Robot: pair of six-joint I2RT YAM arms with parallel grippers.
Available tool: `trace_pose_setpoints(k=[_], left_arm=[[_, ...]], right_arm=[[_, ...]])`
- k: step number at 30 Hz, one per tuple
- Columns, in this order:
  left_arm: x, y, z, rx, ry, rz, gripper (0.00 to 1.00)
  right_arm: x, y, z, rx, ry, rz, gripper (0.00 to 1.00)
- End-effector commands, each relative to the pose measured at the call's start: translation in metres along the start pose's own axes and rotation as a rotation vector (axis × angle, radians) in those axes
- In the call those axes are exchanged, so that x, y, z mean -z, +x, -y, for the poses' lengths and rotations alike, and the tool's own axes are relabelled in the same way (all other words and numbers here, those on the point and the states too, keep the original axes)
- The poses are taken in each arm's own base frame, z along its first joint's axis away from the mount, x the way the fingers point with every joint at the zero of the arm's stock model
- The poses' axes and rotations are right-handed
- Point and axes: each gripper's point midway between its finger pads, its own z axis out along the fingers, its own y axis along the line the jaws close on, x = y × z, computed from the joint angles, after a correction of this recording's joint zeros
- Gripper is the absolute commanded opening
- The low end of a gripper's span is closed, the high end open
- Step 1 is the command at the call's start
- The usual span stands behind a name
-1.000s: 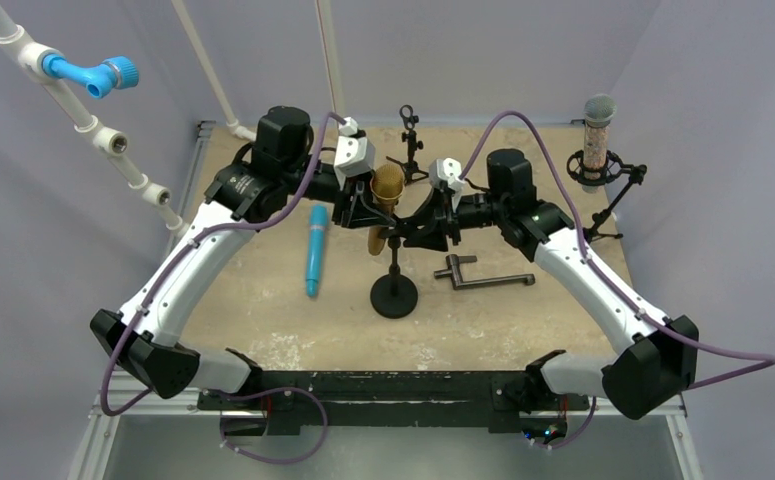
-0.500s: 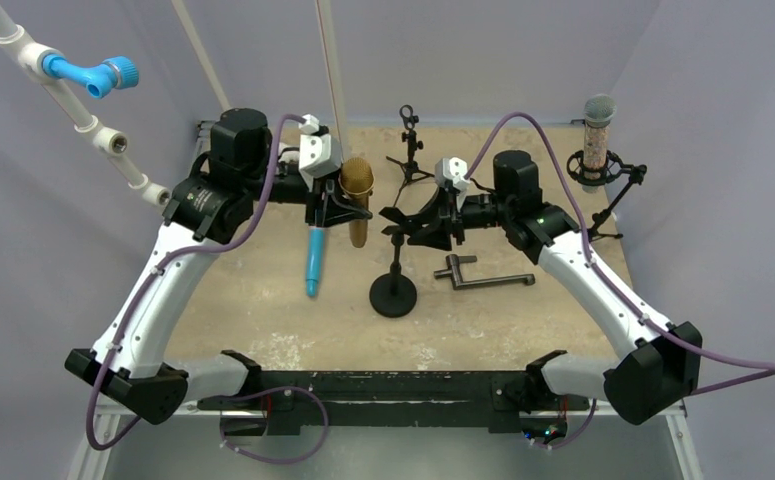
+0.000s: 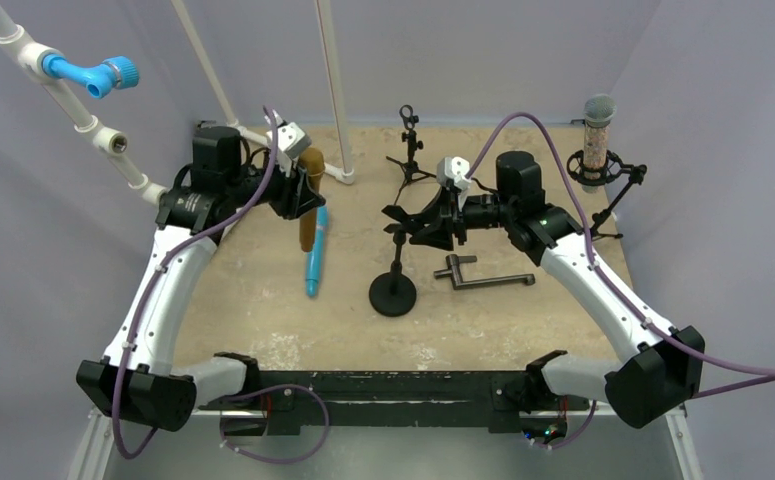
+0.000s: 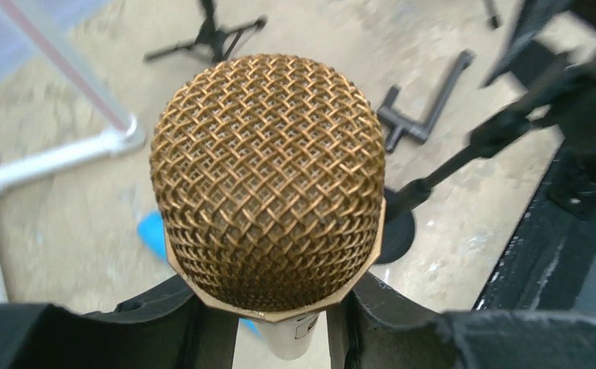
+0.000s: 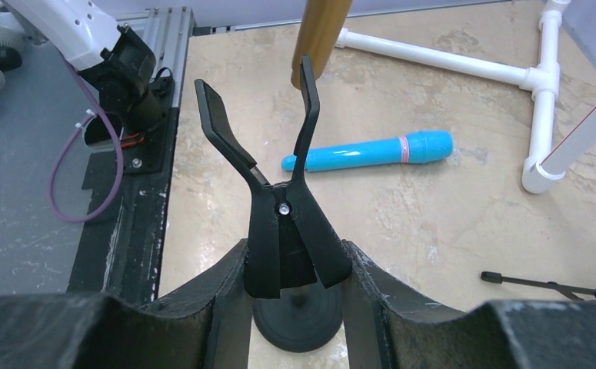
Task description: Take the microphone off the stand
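Note:
The clip's prongs are empty, so my left gripper will lower, going left in the top view, onto the bare tabletop [image 3: 281, 264] [image 4: 118, 273] beside the blue microphone and let go.
The gold mesh-headed microphone [image 3: 309, 228] hangs upright in my left gripper [image 3: 301, 197], which is shut on its body just under the head [image 4: 268, 181]. It is well left of the stand, above the blue microphone. The black stand [image 3: 394, 290] is upright on its round base at mid-table. My right gripper [image 3: 415, 226] is shut on the rear levers of the stand's clip [image 5: 268, 146], and the clip's two prongs are spread with nothing between them. In the right wrist view the gold handle [image 5: 321, 31] shows beyond the prongs.
A blue microphone [image 3: 314, 255] lies on the table left of the stand. A black L-shaped bar [image 3: 483, 278] lies to its right. A small tripod [image 3: 409, 150] stands at the back, beside a white pipe frame [image 3: 333, 90]. A grey microphone in a shock mount [image 3: 596, 140] is at far right.
My left arm has carried the gold microphone out of the clip and off to the left, away from the stand. The right gripper has stayed on the clip.

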Motion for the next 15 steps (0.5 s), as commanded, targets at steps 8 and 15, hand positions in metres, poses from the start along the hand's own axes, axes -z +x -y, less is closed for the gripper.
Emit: trace_pose_setpoints(k=[8,15], left_arm=[[0.000,0.119,-0.101,0.369,-0.375,-0.259,0.00],[-0.014,0.187,-0.132,0.575,-0.397,-0.506,0.00]], right_arm=[[0.006,-0.002,0.011,0.018,0.070,0.004,0.00],[0.007,-0.003,0.008,0.018,0.065,0.010,0.00]])
